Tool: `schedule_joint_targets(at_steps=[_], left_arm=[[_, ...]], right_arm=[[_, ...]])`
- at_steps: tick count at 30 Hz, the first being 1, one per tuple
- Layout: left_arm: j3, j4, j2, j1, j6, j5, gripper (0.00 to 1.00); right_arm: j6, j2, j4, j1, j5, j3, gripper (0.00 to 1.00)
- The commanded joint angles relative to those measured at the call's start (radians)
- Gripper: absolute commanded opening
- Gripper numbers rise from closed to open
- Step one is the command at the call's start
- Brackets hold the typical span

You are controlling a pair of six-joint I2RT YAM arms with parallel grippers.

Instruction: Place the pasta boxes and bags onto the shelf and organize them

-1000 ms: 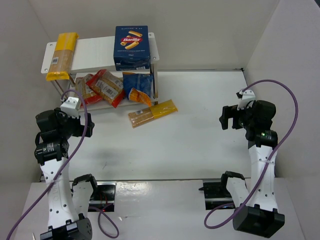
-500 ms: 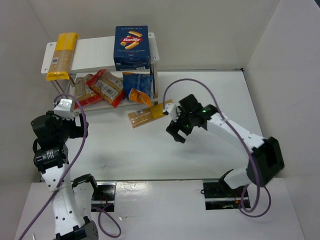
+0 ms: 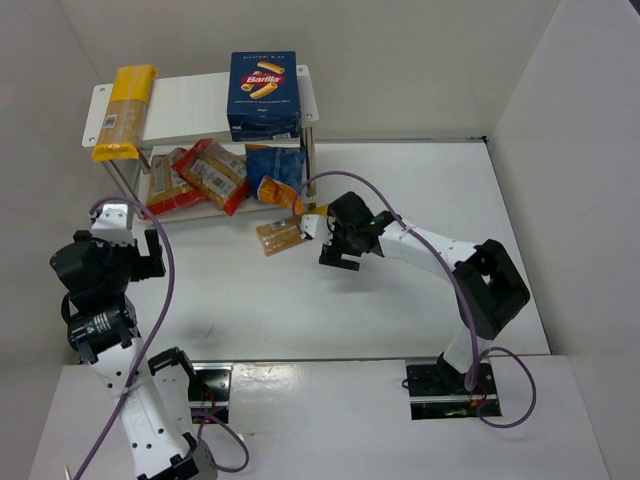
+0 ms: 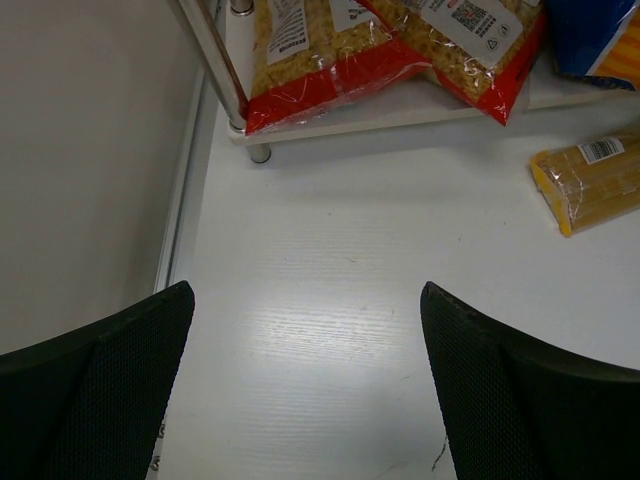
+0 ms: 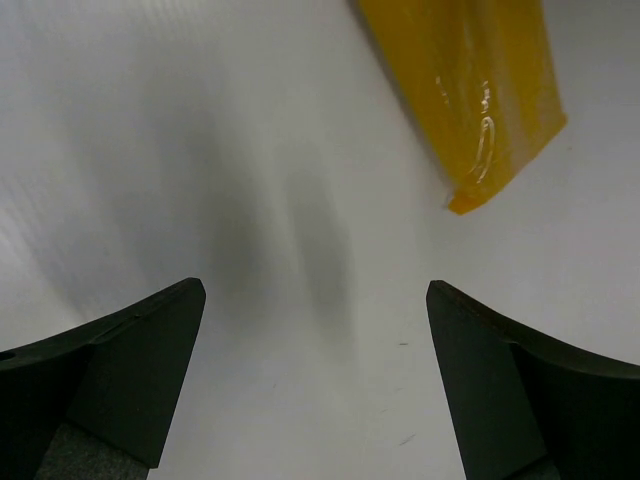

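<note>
The yellow end of the lower spaghetti bag (image 3: 321,210) (image 5: 480,150) is still beyond my right gripper's open fingers, so my right gripper needs to move outward and down onto it next.
The white shelf (image 3: 190,98) stands at the back left. Its top board carries a dark blue Barilla box (image 3: 264,95) and a yellow spaghetti bag (image 3: 124,110). On the lower tier lie two red-orange bags (image 3: 212,174) (image 4: 330,60) and a blue bag (image 3: 275,175) (image 4: 590,35). A second yellow spaghetti bag (image 3: 280,236) (image 4: 595,180) (image 5: 470,90) lies on the table before the shelf's right leg. My right gripper (image 3: 332,240) (image 5: 315,390) hovers open over that bag's right end, which lies ahead of its fingertips. My left gripper (image 3: 130,250) (image 4: 305,400) is open and empty, near the shelf's left front leg (image 4: 215,60).
White walls close in the table on the left, back and right. A purple cable (image 3: 420,235) runs along the right arm, which is stretched across the middle of the table. The left wall's foot (image 4: 185,200) runs close beside the left gripper.
The right arm swung from the right side across the table to the spaghetti bag by the shelf. The left arm drew back a little to the left. Both grippers stayed open.
</note>
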Motion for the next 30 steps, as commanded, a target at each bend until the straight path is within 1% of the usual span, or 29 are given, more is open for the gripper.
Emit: schedule_joint_targets(at_steps=[1,4,6,8,15,25,30], left_arm=[[-0.01,0.041,0.002,0.024,-0.014,0.008,0.99],[-0.01,0.041,0.002,0.024,-0.014,0.008,0.99],[-0.01,0.041,0.011,0.033,-0.014,0.019,0.99],[-0.01,0.041,0.011,0.042,-0.014,0.028,0.99],[-0.01,0.041,0.011,0.07,-0.005,0.038,0.99],[-0.01,0.041,0.002,0.102,0.004,0.047,0.99],[-0.01,0.041,0.002,0.113,0.004,0.056,0.99]], right_arm=[[-0.14,0.017,0.212,0.011,0.072,-0.028,1.0],[-0.201,0.038,0.258,-0.01,0.03,-0.031,1.0],[-0.223,0.064,0.258,-0.036,0.008,-0.002,0.96],[-0.238,0.096,0.267,-0.048,-0.015,0.01,0.94],[-0.3,0.167,0.315,-0.094,-0.024,0.058,0.9],[-0.373,0.245,0.346,-0.114,-0.046,0.113,0.9],[-0.406,0.285,0.358,-0.124,-0.058,0.124,0.85]])
